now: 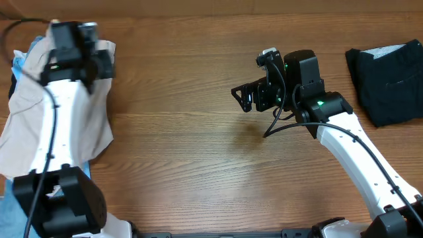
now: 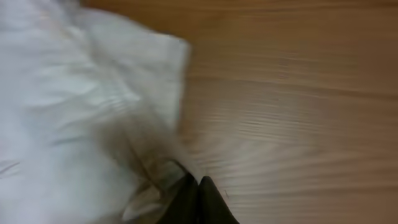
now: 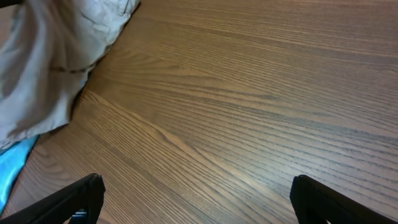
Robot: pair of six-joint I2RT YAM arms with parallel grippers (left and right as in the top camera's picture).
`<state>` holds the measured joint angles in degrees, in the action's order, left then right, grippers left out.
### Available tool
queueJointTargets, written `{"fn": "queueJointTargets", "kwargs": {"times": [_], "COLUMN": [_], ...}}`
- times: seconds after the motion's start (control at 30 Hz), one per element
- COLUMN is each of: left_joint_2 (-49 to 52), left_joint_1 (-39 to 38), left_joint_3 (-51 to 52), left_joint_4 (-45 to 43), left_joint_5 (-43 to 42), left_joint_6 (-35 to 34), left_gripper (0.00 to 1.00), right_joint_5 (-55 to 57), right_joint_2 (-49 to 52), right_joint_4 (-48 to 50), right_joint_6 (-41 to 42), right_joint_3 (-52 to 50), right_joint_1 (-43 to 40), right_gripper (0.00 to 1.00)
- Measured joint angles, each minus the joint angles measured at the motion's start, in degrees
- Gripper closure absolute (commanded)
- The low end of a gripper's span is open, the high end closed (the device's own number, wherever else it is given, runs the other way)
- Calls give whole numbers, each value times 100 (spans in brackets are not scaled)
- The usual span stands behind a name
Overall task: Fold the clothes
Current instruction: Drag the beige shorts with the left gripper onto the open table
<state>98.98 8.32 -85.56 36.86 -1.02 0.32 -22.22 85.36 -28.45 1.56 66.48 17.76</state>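
Note:
Next, my left gripper will pull the shorts' fold across and release it, since the table's bare middle lies to that gripper's right in the overhead view.
The beige khaki shorts (image 1: 46,125) lie crumpled at the table's left side, partly under my left arm. My left gripper (image 2: 198,198) is shut on a fold of the shorts (image 2: 74,112) near their right edge; in the overhead view its head (image 1: 74,41) is at the far left top. My right gripper (image 3: 196,199) is open and empty above bare wood near the table's middle (image 1: 248,98). The shorts' edge also shows in the right wrist view (image 3: 56,56), with light-blue fabric (image 3: 15,168) below it. A black folded garment (image 1: 390,73) lies at the far right.
Light-blue denim (image 1: 13,205) peeks out at the lower left under the shorts and the left arm's base. Bare wooden tabletop (image 1: 198,152) spans between the shorts and the black garment.

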Motion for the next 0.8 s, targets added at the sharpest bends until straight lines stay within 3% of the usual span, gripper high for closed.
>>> {"fn": "queueJointTargets", "kwargs": {"times": [0.2,0.43,0.6,0.73,0.77,0.8], "left_joint_2": [2,50,509,798,809,809], "left_joint_1": [-1958,-3814,-4559,-4739,-4754,-4776], "left_joint_3": [0,0,0,2,0,0], "left_joint_4": [-170,-1106,-1486,-1725,-1755,-1764], "left_joint_5": [-435,-459,-658,-1088,-1165,-1270], "left_joint_6": [-293,-494,-625,-715,-732,-752], "left_gripper": [96,96,96,94,90,55], "right_joint_5": [-24,-46,-50,-76,-85,-87], "right_joint_2": [-118,-973,-1213,-1213,-1213,-1213], "right_joint_4": [13,-262,-487,-566,-566,-566], "right_joint_6": [350,570,592,682,697,721], "right_joint_3": [0,2,7,9,9,9], "right_joint_1": [-332,-1108,-1303,-1650,-1744,-1888], "right_gripper": [0,0,0,0,0,0]}}
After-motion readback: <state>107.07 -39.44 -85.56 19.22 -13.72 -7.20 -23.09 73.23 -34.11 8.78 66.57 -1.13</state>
